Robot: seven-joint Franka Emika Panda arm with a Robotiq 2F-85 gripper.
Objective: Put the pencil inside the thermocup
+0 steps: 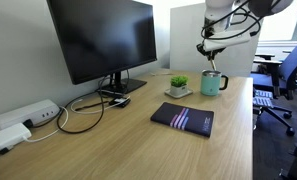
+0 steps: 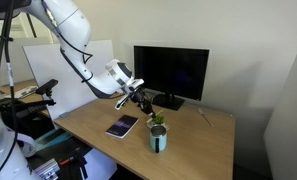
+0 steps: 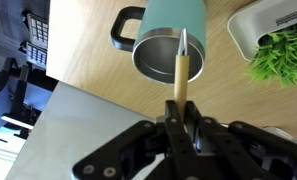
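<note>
My gripper is above the thermocup's rim with a gap still between them. It will next move down toward the thermocup's opening (image 2: 158, 129) (image 3: 162, 58) to release the pencil inside the thermocup.
The mint-green thermocup (image 3: 168, 35) stands upright on the wooden desk, its dark handle at the left and its mouth open. It also shows in both exterior views (image 1: 213, 82) (image 2: 158, 138). My gripper (image 3: 181, 112) is shut on the pale tan pencil (image 3: 181, 65), whose tip points into the cup's opening. In the exterior views the gripper (image 1: 211, 48) (image 2: 146, 100) hangs directly above the cup, with a gap between them.
A small potted green plant (image 1: 178, 84) (image 3: 283, 55) in a white tray stands right beside the cup. A dark notebook (image 1: 183, 118) lies nearer the front. A monitor (image 1: 103, 40), cables and a white power strip (image 1: 23, 118) sit along the back. The desk edge is close to the cup.
</note>
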